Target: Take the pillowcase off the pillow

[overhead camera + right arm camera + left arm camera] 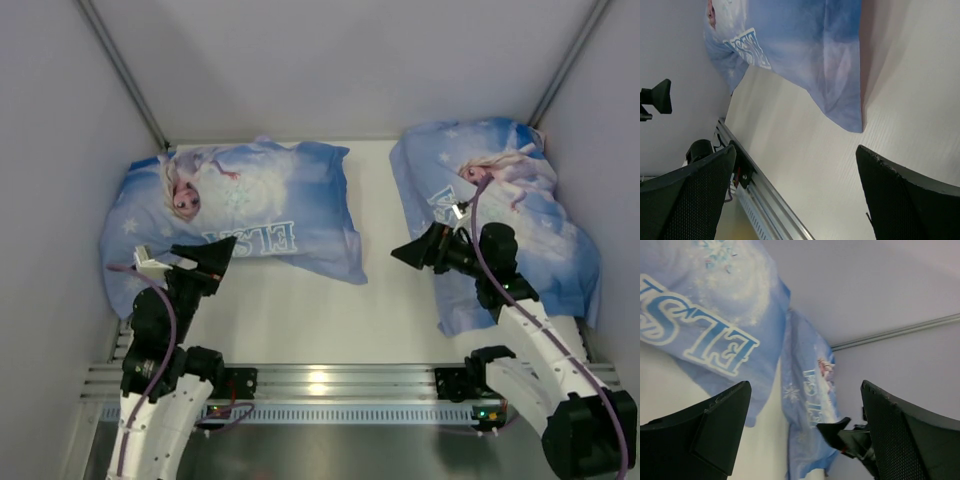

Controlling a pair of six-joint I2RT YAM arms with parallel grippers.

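Note:
The open right gripper moves outward and across onto the pillowcase's loose end, at that end's middle edge (353,213) (858,42), next, since it stands short of that end.
The pillowcase (250,205), light blue with Elsa print and "ELSA" lettering, lies on the left of the white table and is filled out. Its loose end points to the table's middle. It also shows in the left wrist view (715,315) and the right wrist view (800,45). The white pillow is hidden inside it. My left gripper (212,262) (805,390) is open and empty, just in front of the case's near edge. My right gripper (412,250) (796,152) is open and empty, over bare table right of the loose end.
A second pillow in a blue Elsa case (510,200) (810,390) lies on the right, partly under my right arm. White walls close in on the left, back and right. A metal rail (320,385) (765,200) runs along the near edge.

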